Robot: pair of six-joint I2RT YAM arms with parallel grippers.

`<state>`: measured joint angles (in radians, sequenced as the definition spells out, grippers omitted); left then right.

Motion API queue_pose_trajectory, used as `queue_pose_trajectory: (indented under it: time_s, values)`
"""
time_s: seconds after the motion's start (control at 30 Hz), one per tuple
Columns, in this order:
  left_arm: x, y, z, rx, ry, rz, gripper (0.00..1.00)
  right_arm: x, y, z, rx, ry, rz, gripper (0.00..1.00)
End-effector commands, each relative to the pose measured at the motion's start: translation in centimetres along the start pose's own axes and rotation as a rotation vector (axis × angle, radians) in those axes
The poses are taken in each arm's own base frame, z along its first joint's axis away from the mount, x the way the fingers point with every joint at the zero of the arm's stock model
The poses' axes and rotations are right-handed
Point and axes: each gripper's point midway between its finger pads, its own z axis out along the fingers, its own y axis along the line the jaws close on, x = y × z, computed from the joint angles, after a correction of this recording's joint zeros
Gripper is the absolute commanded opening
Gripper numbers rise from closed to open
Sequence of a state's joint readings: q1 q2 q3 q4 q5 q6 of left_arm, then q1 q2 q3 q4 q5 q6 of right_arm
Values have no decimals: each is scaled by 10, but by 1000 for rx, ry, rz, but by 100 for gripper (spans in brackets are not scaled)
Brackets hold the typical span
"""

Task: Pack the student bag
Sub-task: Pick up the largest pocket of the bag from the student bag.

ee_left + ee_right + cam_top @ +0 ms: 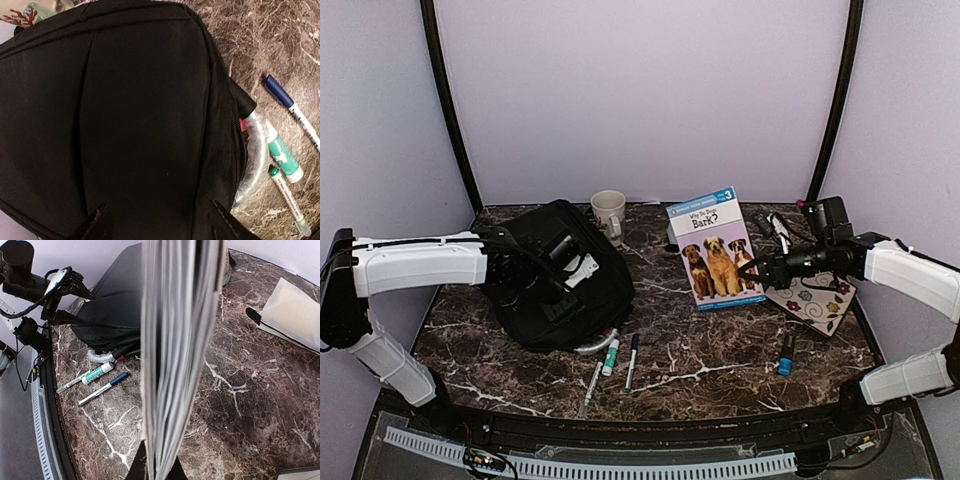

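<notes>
The fabric lies down across the bag's opening. I should lower my left gripper with open fingers onto the bag's top flap (552,332) (162,217), next to the bag's zippered edge.
The student bag (570,290) lies on the left of the marble table, black and soft, and it fills the left wrist view (140,115). My left gripper (535,268) hovers over its top panel, open, the two fingertips (95,225) wide apart with only fabric between them (160,226). My right gripper (756,268) is shut on a children's book with dogs on its cover (716,258), held tilted up off the table right of centre. The right wrist view shows the book's pages (180,340) edge-on, with the jaws clamped at the bottom edge (157,467).
A green-labelled marker (611,355), a blue-capped pen (632,360) and a thin pen (592,385) lie in front of the bag. A mug (608,212) stands at the back. A floral pouch (815,300), black items (775,225) and a blue marker (786,353) lie on the right.
</notes>
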<state>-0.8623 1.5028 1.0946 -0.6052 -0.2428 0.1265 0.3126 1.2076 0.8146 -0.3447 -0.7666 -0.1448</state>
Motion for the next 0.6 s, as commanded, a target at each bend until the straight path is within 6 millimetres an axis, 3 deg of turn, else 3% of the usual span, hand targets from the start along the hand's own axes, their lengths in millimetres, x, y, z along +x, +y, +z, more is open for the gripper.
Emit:
queue_pose_trajectory:
  time_s: [0.0, 0.17, 0.57]
  values:
    - [26, 2, -5, -28, 118, 20, 65, -27, 5, -7, -21, -99, -89, 0]
    - [35, -6, -4, 1, 161, 19, 65, -24, 2, -3, -28, -90, -71, 0]
    - [36, -22, 13, 26, 221, 14, 65, -20, 4, -2, -37, -89, -71, 0]
